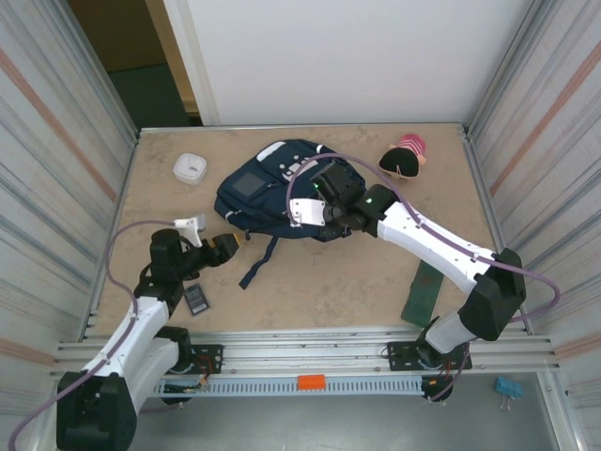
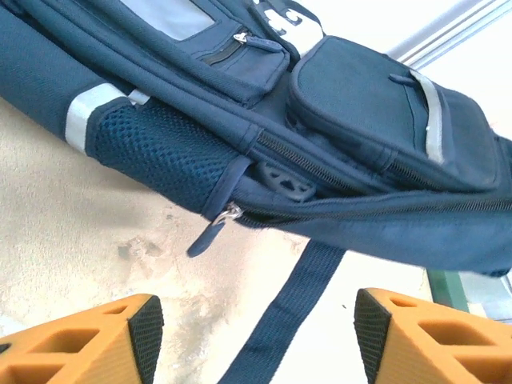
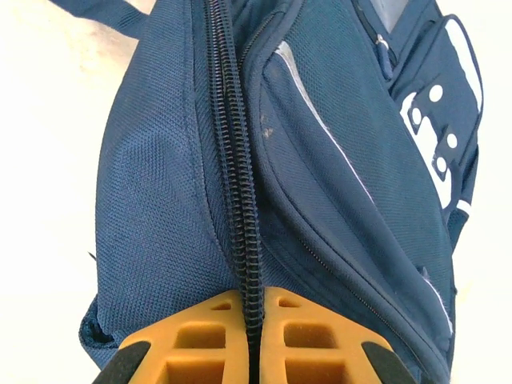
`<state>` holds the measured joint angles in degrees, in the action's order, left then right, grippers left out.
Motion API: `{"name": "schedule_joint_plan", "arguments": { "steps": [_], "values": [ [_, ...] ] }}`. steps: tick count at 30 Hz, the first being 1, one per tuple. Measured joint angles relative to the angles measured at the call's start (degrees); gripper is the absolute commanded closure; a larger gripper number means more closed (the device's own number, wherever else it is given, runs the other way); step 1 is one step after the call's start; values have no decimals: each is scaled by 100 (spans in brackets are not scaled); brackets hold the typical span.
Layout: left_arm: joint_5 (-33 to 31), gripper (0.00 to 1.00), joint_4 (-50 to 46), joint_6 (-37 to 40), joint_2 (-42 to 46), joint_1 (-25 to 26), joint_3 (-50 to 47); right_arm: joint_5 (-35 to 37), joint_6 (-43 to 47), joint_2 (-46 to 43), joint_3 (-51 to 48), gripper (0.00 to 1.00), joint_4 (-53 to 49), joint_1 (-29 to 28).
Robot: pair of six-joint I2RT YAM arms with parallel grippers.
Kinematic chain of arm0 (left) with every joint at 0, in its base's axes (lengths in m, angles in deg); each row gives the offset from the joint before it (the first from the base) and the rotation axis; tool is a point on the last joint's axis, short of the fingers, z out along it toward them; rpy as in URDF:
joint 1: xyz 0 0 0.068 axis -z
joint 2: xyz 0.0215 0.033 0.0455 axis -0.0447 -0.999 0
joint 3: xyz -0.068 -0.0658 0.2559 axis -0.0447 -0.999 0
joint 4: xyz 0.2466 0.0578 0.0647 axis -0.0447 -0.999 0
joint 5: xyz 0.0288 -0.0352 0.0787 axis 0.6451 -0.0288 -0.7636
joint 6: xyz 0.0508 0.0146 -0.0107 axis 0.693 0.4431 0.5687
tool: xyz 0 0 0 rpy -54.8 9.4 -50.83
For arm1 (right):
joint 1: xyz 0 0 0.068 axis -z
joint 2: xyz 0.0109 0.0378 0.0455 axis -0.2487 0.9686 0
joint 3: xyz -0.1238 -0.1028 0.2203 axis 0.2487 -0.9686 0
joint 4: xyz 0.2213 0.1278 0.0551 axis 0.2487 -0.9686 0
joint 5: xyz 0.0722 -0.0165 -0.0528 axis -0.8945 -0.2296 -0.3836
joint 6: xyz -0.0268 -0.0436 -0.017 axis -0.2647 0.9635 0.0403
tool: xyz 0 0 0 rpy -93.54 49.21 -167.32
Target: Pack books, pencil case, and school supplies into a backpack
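Note:
The tab juts clear of the fabric. My left gripper should next bring its open fingers toward the bag's near edge and around the blue zipper pull's tab (image 1: 247, 235) (image 2: 206, 239).
The navy backpack (image 1: 268, 183) lies flat at the table's middle back. My right gripper (image 1: 317, 209) rests on its right side. In the right wrist view that gripper (image 3: 252, 308) is shut on the backpack's main zipper seam (image 3: 240, 200). My left gripper (image 1: 231, 244) stands open just off the bag's lower left edge. In the left wrist view a loose strap (image 2: 296, 308) lies on the table between its fingers (image 2: 146, 336), untouched, with a zipper pull (image 2: 210, 232) ahead. A dark green book (image 1: 423, 291) lies at the right. The flat black rectangle (image 1: 195, 298) lies near the left arm.
A white squarish box (image 1: 190, 168) sits at the back left. A pink and black doll sits at the back right. Ribbed metal walls close in both sides. Bare tabletop (image 1: 329, 282) lies in front of the bag.

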<state>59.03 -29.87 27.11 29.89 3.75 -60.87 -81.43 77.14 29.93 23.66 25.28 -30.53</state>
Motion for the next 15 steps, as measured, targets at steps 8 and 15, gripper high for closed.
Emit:
{"name": "schedule_joint_plan", "arguments": {
  "steps": [8, 15],
  "values": [
    [-319, 33, 1025, 494, -380, 319, -468, -247, 238, -2, 181, 100, -157, 197],
    [-579, 33, 1781, 831, -1626, 846, -468, -313, 275, -2, 258, 100, -157, 212]
  ]
}}
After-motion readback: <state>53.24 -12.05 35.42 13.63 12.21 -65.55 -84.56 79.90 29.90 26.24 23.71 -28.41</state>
